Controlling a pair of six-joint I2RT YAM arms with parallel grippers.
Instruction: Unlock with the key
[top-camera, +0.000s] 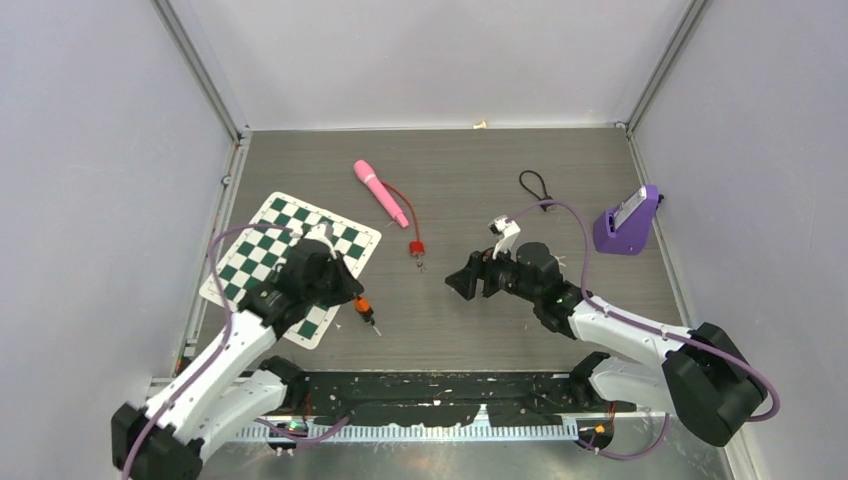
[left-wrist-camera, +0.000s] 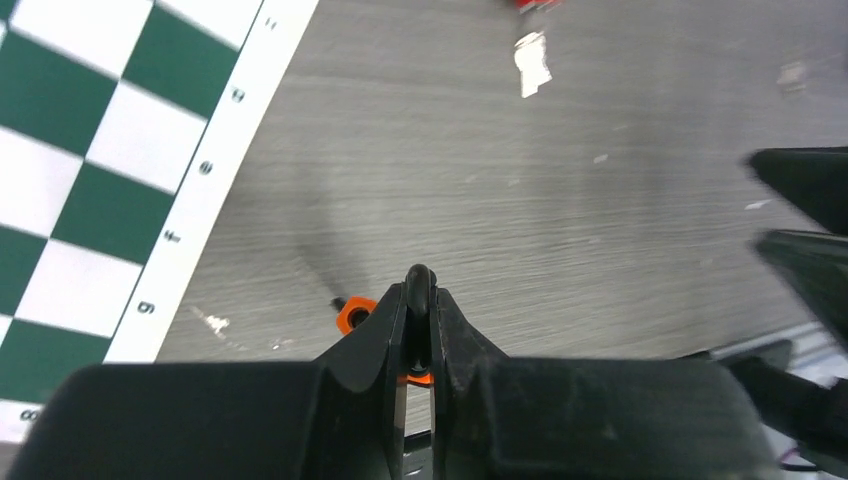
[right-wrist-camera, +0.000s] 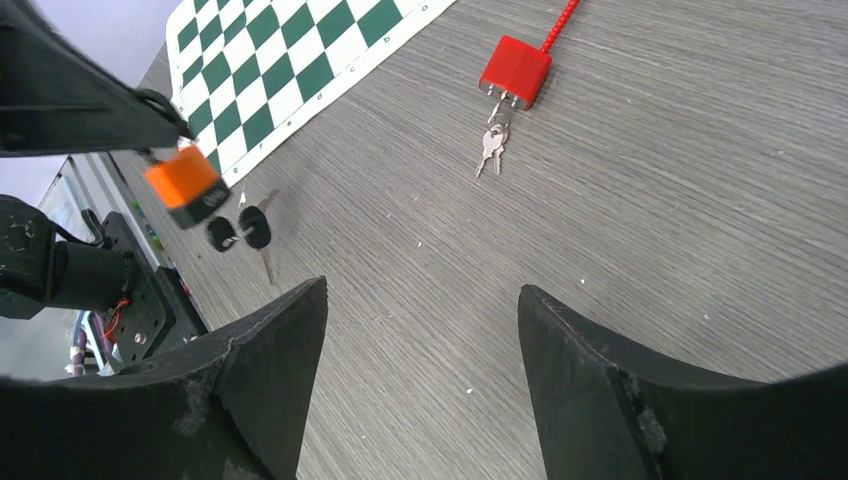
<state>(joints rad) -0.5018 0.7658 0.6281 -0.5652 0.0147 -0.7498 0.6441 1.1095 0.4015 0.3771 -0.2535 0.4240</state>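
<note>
My left gripper moves outward and down to bare table between chessboard and silver keys next and releases the shackle (left-wrist-camera: 420, 283), since the orange padlock's shackle hole shows empty.
My left gripper (left-wrist-camera: 420, 300) is shut on the black shackle (left-wrist-camera: 420, 283) of an orange padlock (top-camera: 363, 306), holding it just above the table beside the chessboard's near corner. Black-headed keys (right-wrist-camera: 240, 232) hang under the orange padlock (right-wrist-camera: 183, 183). A red padlock (right-wrist-camera: 515, 70) on a red cable lies flat mid-table, with small silver keys (right-wrist-camera: 491, 148) at its near end. My right gripper (top-camera: 462, 282) stands open and empty over bare table, to the right of the orange padlock and in front of the red padlock (top-camera: 415, 248). Its jaws point left.
A green-and-white chessboard mat (top-camera: 290, 262) lies at the left under my left arm. A pink handle (top-camera: 380, 192) sits at the red cable's far end. A black loop (top-camera: 535, 185) and a purple holder (top-camera: 630, 222) are at the back right. Walls enclose the table.
</note>
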